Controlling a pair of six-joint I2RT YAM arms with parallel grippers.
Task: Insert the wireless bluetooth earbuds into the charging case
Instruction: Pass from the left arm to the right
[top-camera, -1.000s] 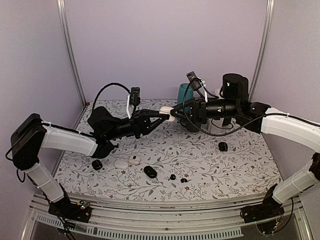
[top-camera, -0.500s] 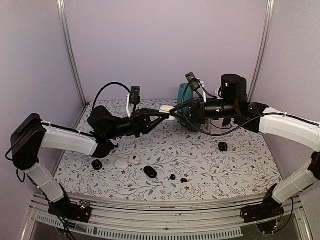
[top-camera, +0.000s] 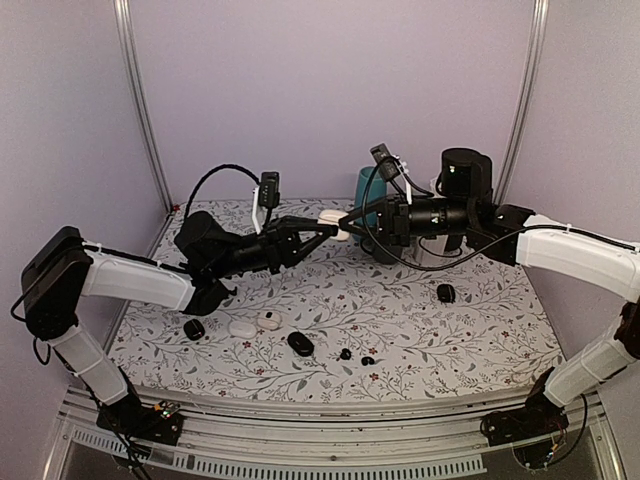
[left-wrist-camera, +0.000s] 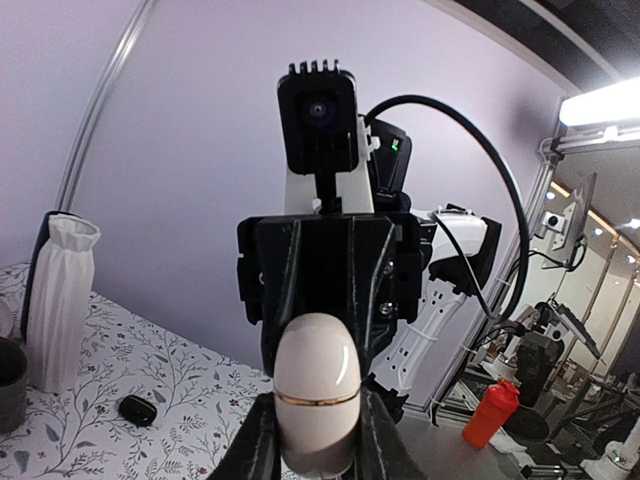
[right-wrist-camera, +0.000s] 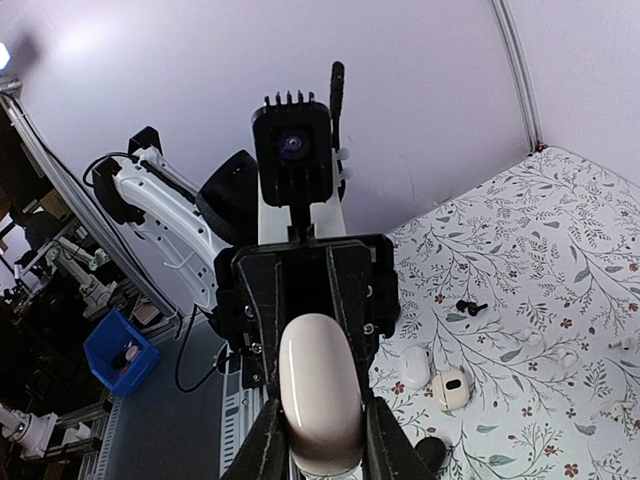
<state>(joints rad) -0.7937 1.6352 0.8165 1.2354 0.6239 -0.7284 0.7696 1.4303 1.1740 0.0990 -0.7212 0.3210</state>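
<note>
My right gripper will next move down toward the cloth beside the lone black oval case (top-camera: 415, 295) and release the white case there, because that spot is empty.
A white, closed pebble-shaped charging case (top-camera: 333, 222) hangs in mid-air over the back of the table, held from both ends. My left gripper (top-camera: 324, 230) is shut on its lower half (left-wrist-camera: 316, 390), below the gold seam. From the other side my right gripper (top-camera: 347, 221) has its fingers pressed against both flanks of the case (right-wrist-camera: 320, 395). Two tiny black earbuds (top-camera: 345, 354) (top-camera: 368, 360) lie loose on the floral table near the front, far below both grippers. Another small black bud (right-wrist-camera: 465, 305) shows on the cloth in the right wrist view.
Black oval cases lie at the front (top-camera: 300, 343), front left (top-camera: 194, 328) and right (top-camera: 446, 293). A closed white case (top-camera: 242, 327) and an open white one (top-camera: 268, 320) sit front left. A teal cup (top-camera: 368, 190) stands behind the grippers, with a white ribbed vase (left-wrist-camera: 60, 300) nearby.
The right gripper's jaws have narrowed onto the white case, which the left gripper kept holding. Both arms have barely shifted.
</note>
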